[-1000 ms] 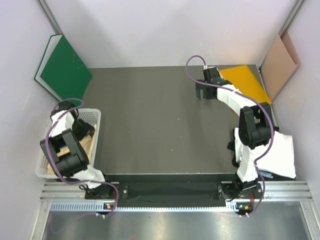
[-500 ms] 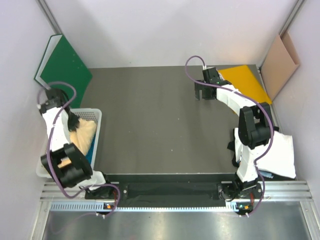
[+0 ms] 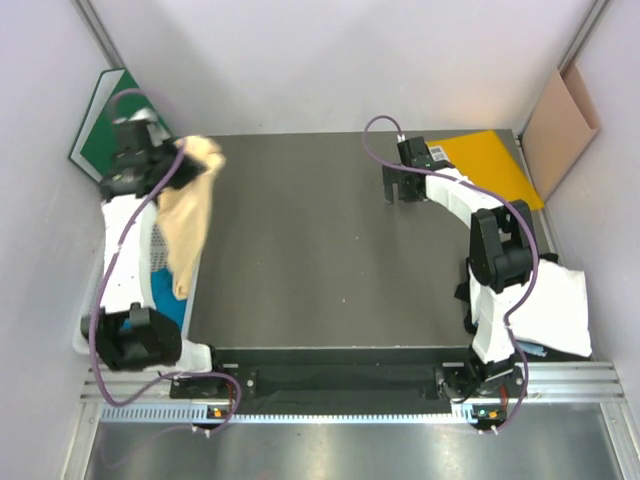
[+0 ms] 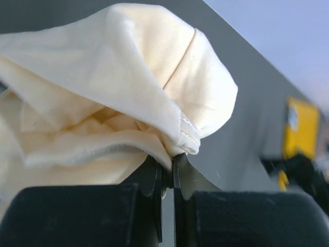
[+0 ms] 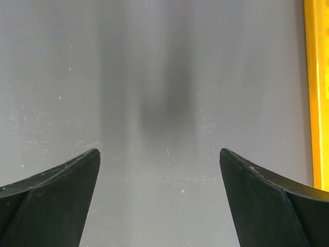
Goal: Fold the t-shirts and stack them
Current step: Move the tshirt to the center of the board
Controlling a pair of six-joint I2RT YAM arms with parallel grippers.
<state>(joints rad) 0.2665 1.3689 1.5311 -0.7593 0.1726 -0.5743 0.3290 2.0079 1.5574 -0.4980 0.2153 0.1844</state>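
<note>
I should move my left gripper away from the basket and over the dark table (image 3: 302, 238) (image 4: 229, 150) between the arms, which is empty, then down and back, and open it.
My left gripper (image 3: 186, 160) is shut on a fold of the pale peach-yellow t-shirt (image 3: 188, 215), which it holds high over the table's far left corner. The shirt hangs down from the jaws to the basket's edge. In the left wrist view the cloth (image 4: 128, 77) bunches above the pinched fingertips of the left gripper (image 4: 173, 162). A teal-blue t-shirt (image 3: 167, 303) lies in the white basket (image 3: 157, 245). A white t-shirt (image 3: 556, 305) lies at the table's right edge. My right gripper (image 3: 399, 188) hovers open over bare table, nothing between its fingers (image 5: 61, 190).
A bright yellow folder (image 3: 490, 160) lies flat just right of the right gripper, and its edge (image 5: 316, 92) shows in the right wrist view. A green board (image 3: 125, 125) leans at the far left and brown cardboard (image 3: 560, 115) at the far right. The dark tabletop (image 3: 320, 260) lies between the arms.
The left gripper shut on the peach-yellow t-shirt in the basket, then rose and swung toward the far left corner, pulling the shirt out. The right gripper edged slightly left.
</note>
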